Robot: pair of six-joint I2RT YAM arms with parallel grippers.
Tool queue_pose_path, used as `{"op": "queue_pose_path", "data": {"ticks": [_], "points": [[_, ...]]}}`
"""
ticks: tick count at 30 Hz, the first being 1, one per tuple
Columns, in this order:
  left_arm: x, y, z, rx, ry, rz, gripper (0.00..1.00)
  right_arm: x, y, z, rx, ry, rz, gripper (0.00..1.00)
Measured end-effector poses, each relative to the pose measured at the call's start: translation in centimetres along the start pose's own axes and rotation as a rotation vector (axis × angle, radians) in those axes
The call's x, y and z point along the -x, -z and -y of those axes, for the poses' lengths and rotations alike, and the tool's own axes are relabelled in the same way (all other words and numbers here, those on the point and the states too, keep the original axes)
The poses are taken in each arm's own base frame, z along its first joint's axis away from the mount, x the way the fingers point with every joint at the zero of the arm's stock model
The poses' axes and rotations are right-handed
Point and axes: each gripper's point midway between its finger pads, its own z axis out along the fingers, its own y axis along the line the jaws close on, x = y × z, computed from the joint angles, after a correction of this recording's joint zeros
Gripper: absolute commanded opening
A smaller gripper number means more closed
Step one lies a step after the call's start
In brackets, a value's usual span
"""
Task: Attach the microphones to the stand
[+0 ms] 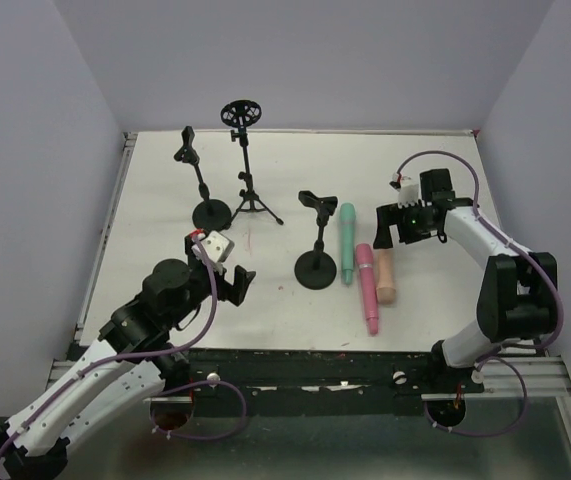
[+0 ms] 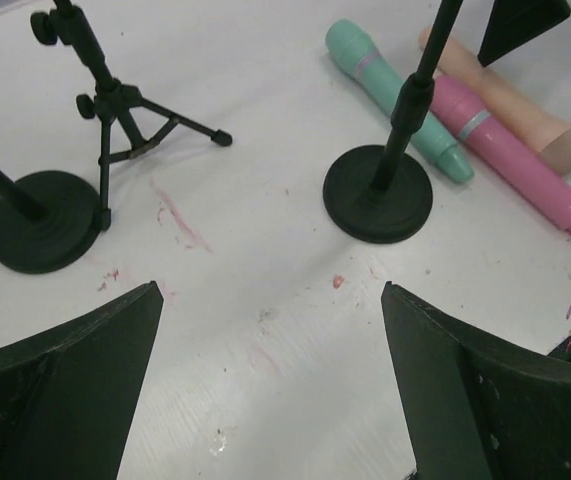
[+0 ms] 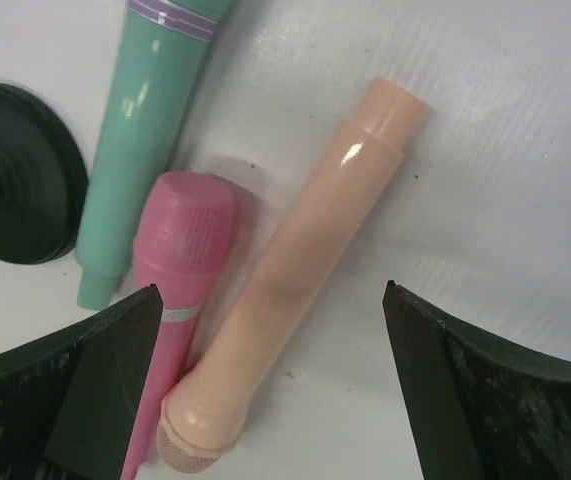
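Observation:
My right gripper needs to go down and turn onto the peach microphone's handle (image 1: 384, 262) (image 3: 300, 252) before I attach the microphone, because that microphone lies at a slant between the open fingers.
Three microphones lie side by side on the white table right of the middle stand: teal (image 1: 348, 243), pink (image 1: 367, 286) and peach (image 1: 385, 277). The middle round-base stand (image 1: 317, 268) has an empty clip on top. My right gripper (image 1: 390, 230) is open and hovers just behind the microphones. In the right wrist view the gripper (image 3: 270, 290) straddles the peach microphone (image 3: 295, 270), with the pink one (image 3: 180, 260) and the teal one (image 3: 145, 130) to its left. My left gripper (image 1: 238, 285) is open and empty, left of the middle stand. It (image 2: 270, 300) faces the stand's base (image 2: 378, 193).
A second round-base stand (image 1: 211, 213) with a clip and a tripod stand (image 1: 253, 200) with a ring mount stand at the back left. Both show in the left wrist view, the round base (image 2: 40, 220) and the tripod (image 2: 125, 110). Grey walls enclose the table.

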Motion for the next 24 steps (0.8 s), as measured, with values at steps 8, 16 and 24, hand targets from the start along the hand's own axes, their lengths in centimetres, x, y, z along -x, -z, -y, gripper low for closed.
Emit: {"op": "queue_pose_path", "data": {"ticks": [8,16,24], "points": [[-1.2,0.8,-0.5,0.008,-0.014,-0.003,0.99,-2.4,-2.6,2.2,-0.115,-0.155,-0.086,0.91],[-0.9,1.0,-0.7,0.014,-0.015,0.012,0.99,-3.0,-4.0,3.0,-0.171,-0.221,-0.111,0.70],[-0.9,1.0,-0.6,0.005,-0.013,0.011,0.99,-2.8,-4.2,3.8,-0.212,-0.244,-0.105,0.39]]}}
